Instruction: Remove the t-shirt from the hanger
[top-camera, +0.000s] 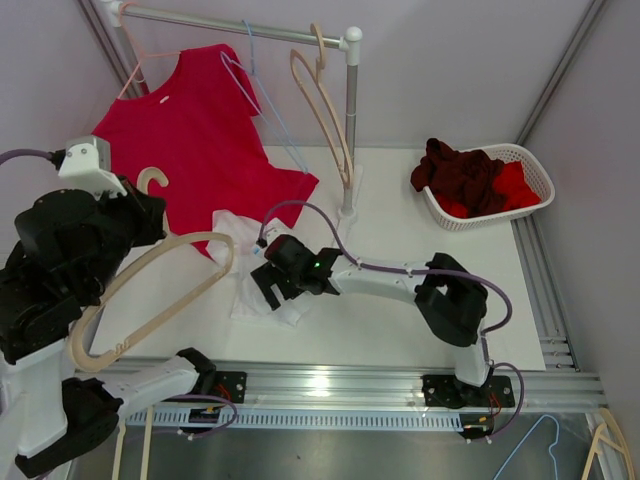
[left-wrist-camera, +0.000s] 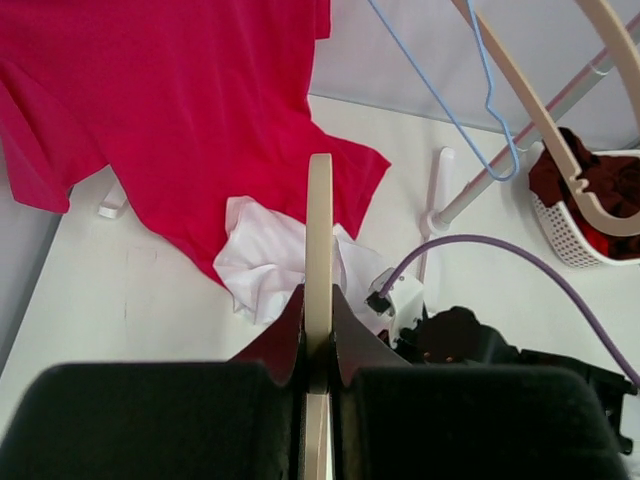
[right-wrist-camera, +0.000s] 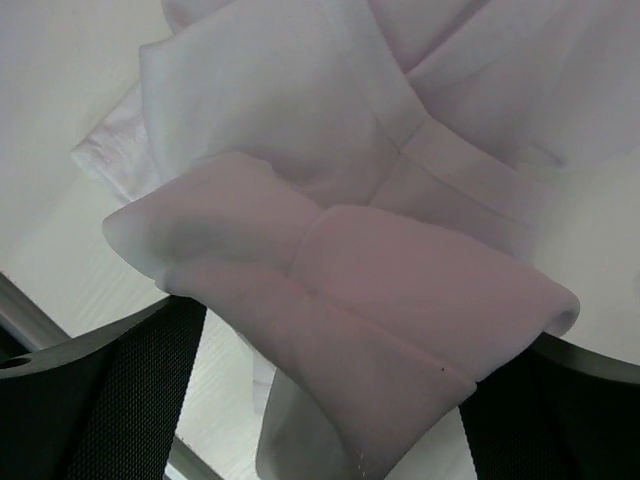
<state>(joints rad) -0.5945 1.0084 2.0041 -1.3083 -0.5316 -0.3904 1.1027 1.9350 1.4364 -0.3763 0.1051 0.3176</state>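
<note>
My right gripper lowers to the white shirt on the table next, then closes on it.
The white t-shirt (top-camera: 246, 296) lies crumpled on the table, off the beige wooden hanger (top-camera: 160, 290). My left gripper (left-wrist-camera: 319, 330) is shut on that hanger (left-wrist-camera: 319, 230) and holds it above the table's left side, its hook (top-camera: 152, 178) pointing up. My right gripper (top-camera: 272, 290) sits low over the shirt with its jaws wide open. In the right wrist view a fold of the white t-shirt (right-wrist-camera: 330, 200) lies loose between the two spread fingers (right-wrist-camera: 110, 400). The left wrist view shows the shirt (left-wrist-camera: 265, 260) beyond the hanger.
A red t-shirt (top-camera: 200, 140) hangs from the rail (top-camera: 250, 28) at the back left, its hem reaching the table. A blue wire hanger (top-camera: 255, 85) and a beige hanger (top-camera: 325, 110) hang beside it near the post (top-camera: 351, 120). At back right stands a white basket (top-camera: 530, 175) of dark red clothes.
</note>
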